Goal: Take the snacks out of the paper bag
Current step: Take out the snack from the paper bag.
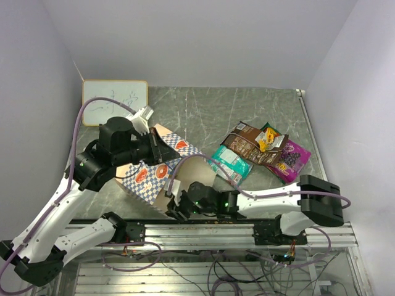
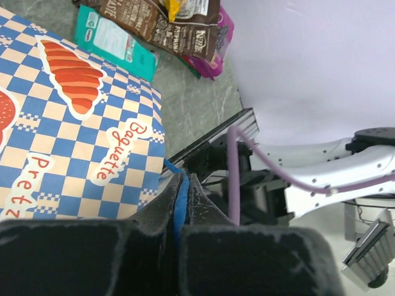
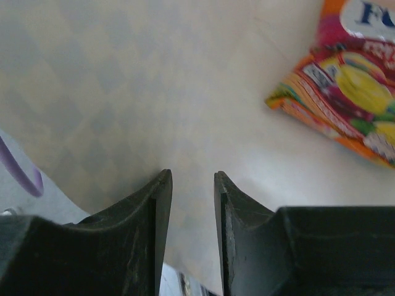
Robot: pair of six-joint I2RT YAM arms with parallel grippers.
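I need to turn my right gripper toward the orange-red packet first, because the packet is out of line with my fingers. Then I need to reach outward, deeper, onto its near edge (image 3: 313,110).
The paper bag (image 1: 151,176) lies on its side, mouth toward the near right; its checkered band fills the left part of the left wrist view (image 2: 74,123). My left gripper (image 1: 162,148) (image 2: 183,180) is shut on the bag's blue cord handle (image 2: 178,200). My right gripper (image 1: 174,208) (image 3: 192,180) is open and empty inside the bag, over its cream paper wall (image 3: 123,80). An orange-red candy packet (image 3: 352,86) lies inside the bag, ahead and to the right of the fingers. On the table lie a green packet (image 1: 231,163) (image 2: 114,46), a brown bag (image 1: 250,147) (image 2: 166,21) and a purple packet (image 1: 292,158) (image 2: 220,37).
A small whiteboard (image 1: 115,102) lies at the back left. The grey marble table (image 1: 203,111) is walled in by white panels. A metal rail (image 1: 216,231) with cables runs along the near edge. The right arm (image 2: 321,166) shows in the left wrist view.
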